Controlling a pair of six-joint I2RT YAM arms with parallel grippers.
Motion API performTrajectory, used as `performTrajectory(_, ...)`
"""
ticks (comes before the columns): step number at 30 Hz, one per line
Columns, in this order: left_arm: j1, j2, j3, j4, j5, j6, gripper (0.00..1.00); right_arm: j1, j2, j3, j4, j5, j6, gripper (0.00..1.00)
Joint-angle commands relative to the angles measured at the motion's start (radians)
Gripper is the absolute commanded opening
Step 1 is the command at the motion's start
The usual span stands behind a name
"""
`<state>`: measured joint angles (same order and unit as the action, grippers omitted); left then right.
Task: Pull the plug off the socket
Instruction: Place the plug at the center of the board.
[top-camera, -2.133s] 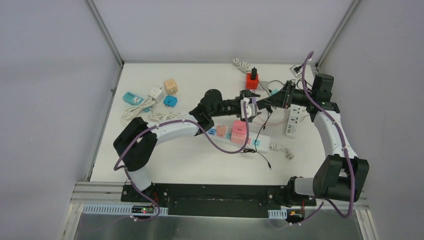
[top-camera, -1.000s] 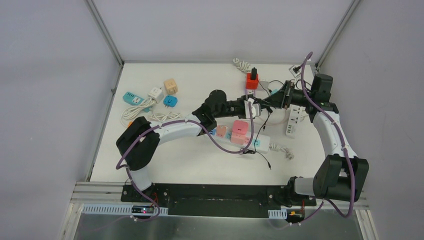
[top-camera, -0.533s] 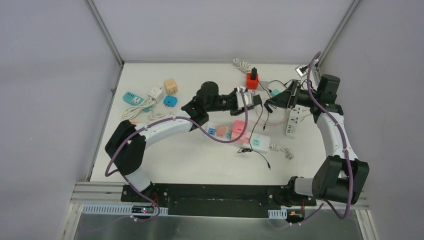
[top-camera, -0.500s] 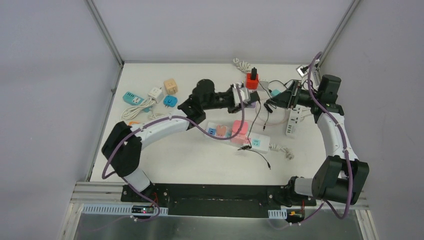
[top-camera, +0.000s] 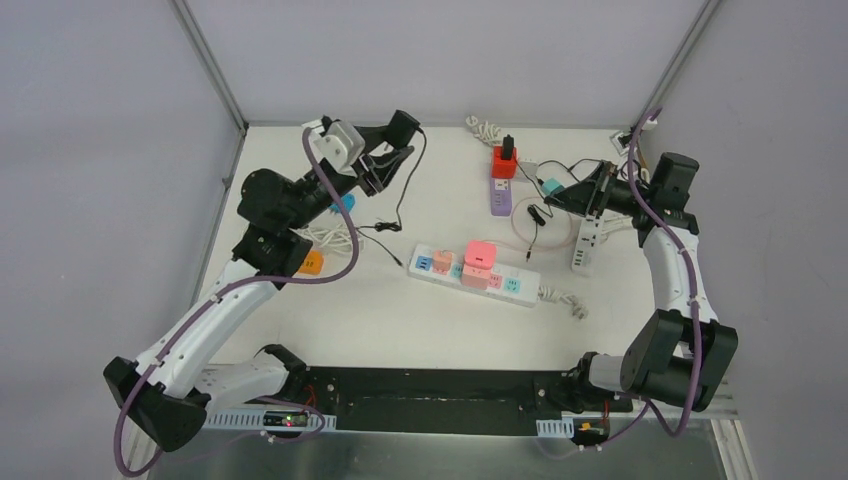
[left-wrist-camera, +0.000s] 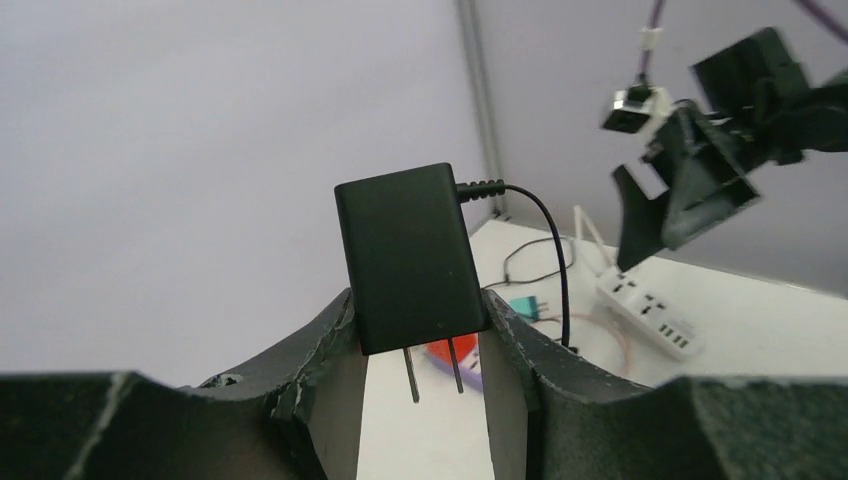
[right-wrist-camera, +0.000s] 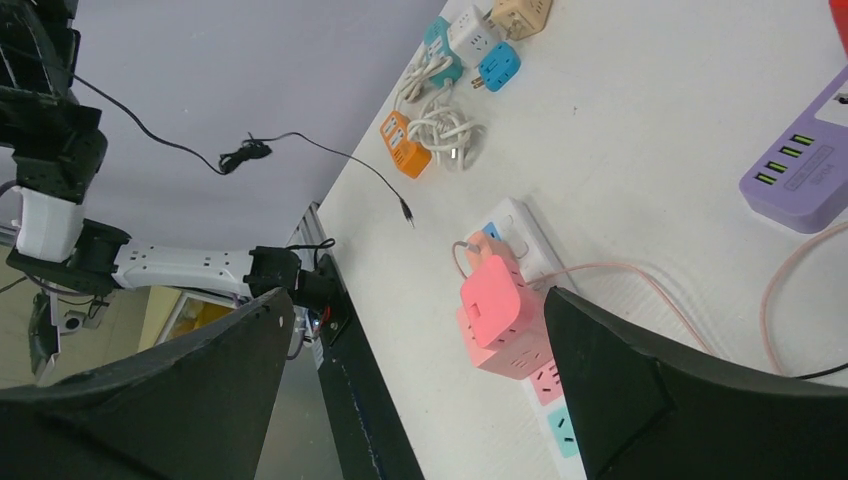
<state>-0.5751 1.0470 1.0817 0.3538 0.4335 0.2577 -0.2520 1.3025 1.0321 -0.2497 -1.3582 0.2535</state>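
Observation:
Next, my left gripper tilts downward, brings the plug down with its prongs clear of any socket, and releases it, as bare tabletop (top-camera: 362, 197) beside the blue adapter lies below.
My left gripper (left-wrist-camera: 420, 335) is shut on a black plug (left-wrist-camera: 410, 258), gripping its sides with the two prongs bare and pointing down between the fingers. In the top view the plug (top-camera: 404, 124) is held high over the table's back left, away from any socket. Its thin black cable (top-camera: 398, 200) hangs in the air above the table. The purple socket strip (top-camera: 498, 196) lies at back centre, also visible in the right wrist view (right-wrist-camera: 800, 175). My right gripper (top-camera: 570, 196) hovers open to the right of the strip, with nothing between its fingers (right-wrist-camera: 660, 390).
A white power strip (top-camera: 510, 285) with a pink cube adapter (top-camera: 478, 262) lies mid-table. A red cube socket (top-camera: 504, 161) stands behind the purple strip. Another white strip (top-camera: 585, 243) lies at the right. Blue, white, tan and orange adapters (top-camera: 312, 186) with coiled cords sit at the left.
My left arm has swung from the purple strip up to the back left, carrying the black plug and its cable. My right gripper has opened wide and drawn back slightly to the right.

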Motion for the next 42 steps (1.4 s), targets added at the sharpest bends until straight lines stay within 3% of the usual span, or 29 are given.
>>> performTrajectory(1, 0.015, 0.022, 0.031, -0.12, -0.309, 0.04, 0.0, -0.017, -0.013, -0.002, -0.01, 0.019, -0.062, 1.0)
performTrajectory(5, 0.065, 0.165, 0.092, -0.119, -0.362, 0.045, 0.0, -0.023, -0.004, -0.001, -0.039, 0.03, -0.093, 1.0)
performTrajectory(11, 0.228, 0.388, 0.16, -0.022, -0.3, -0.107, 0.0, -0.024, -0.001, 0.003, -0.076, 0.039, -0.131, 1.0)
performTrajectory(16, 0.291, 0.492, 0.177, 0.029, -0.288, -0.192, 0.0, -0.024, 0.004, 0.005, -0.09, 0.043, -0.144, 1.0)
performTrajectory(42, 0.326, 0.611, 0.26, -0.065, -0.298, -0.236, 0.0, -0.024, 0.003, 0.005, -0.112, 0.052, -0.166, 1.0)
